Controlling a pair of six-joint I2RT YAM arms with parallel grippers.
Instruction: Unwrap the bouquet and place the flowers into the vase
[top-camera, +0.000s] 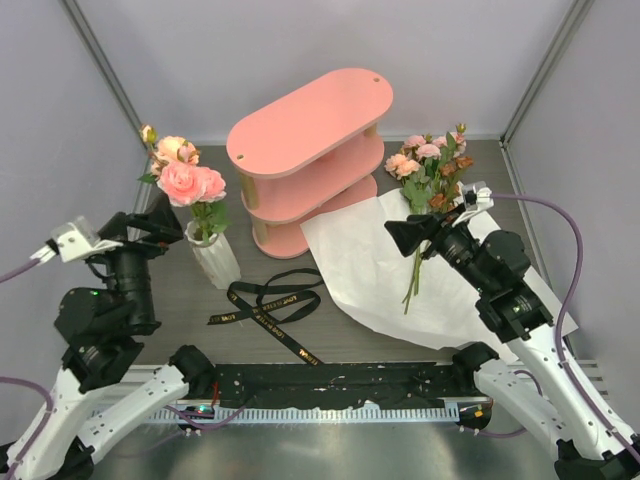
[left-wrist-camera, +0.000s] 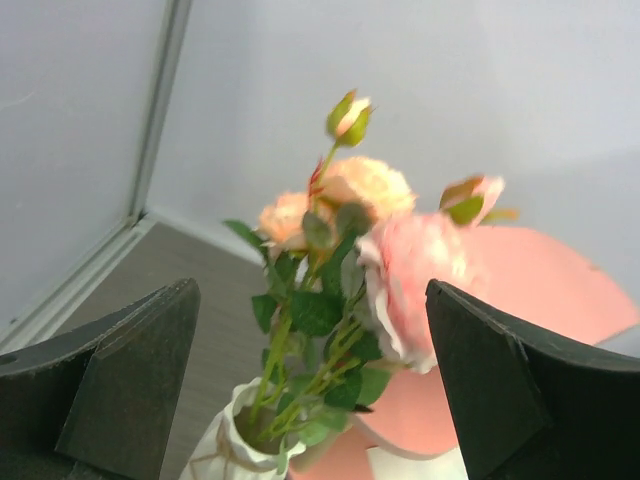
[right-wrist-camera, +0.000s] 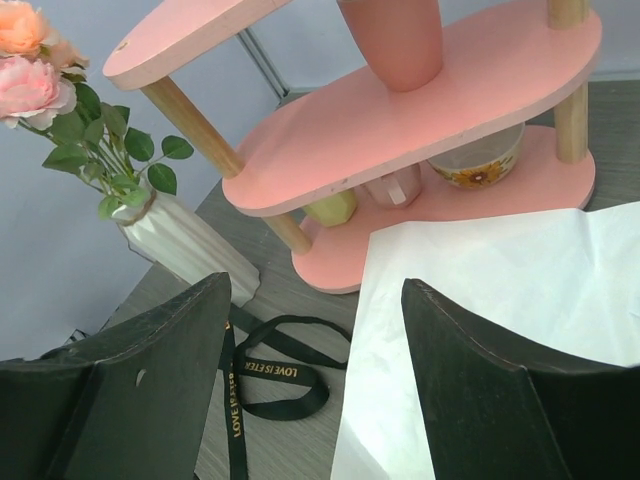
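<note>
Next, my right gripper tips its sideways-facing fingers downward and lowers them to close on a stem, since the bare stems lie on the paper below my gripper.
The white ribbed vase (top-camera: 217, 258) stands left of centre with pink and peach roses (top-camera: 185, 178) upright in it. My left gripper (top-camera: 168, 228) hovers just left of those blooms, jaws wide open and holding nothing. In the left wrist view the stems (left-wrist-camera: 300, 350) run down into the vase mouth (left-wrist-camera: 235, 440) between the fingers (left-wrist-camera: 130, 390). The bouquet is unwrapped. Its remaining flowers (top-camera: 432, 170) lie on the flat white paper (top-camera: 365, 265) at the right. My right gripper (top-camera: 400, 234) hangs open above the paper (right-wrist-camera: 500, 270), beside those stems.
A pink oval three-tier shelf (top-camera: 310, 140) stands behind the vase and paper, with small cups on its lower tiers (right-wrist-camera: 480, 160). The loose black ribbon (top-camera: 268, 303) curls on the table between vase and paper. Grey enclosure walls close the back and sides.
</note>
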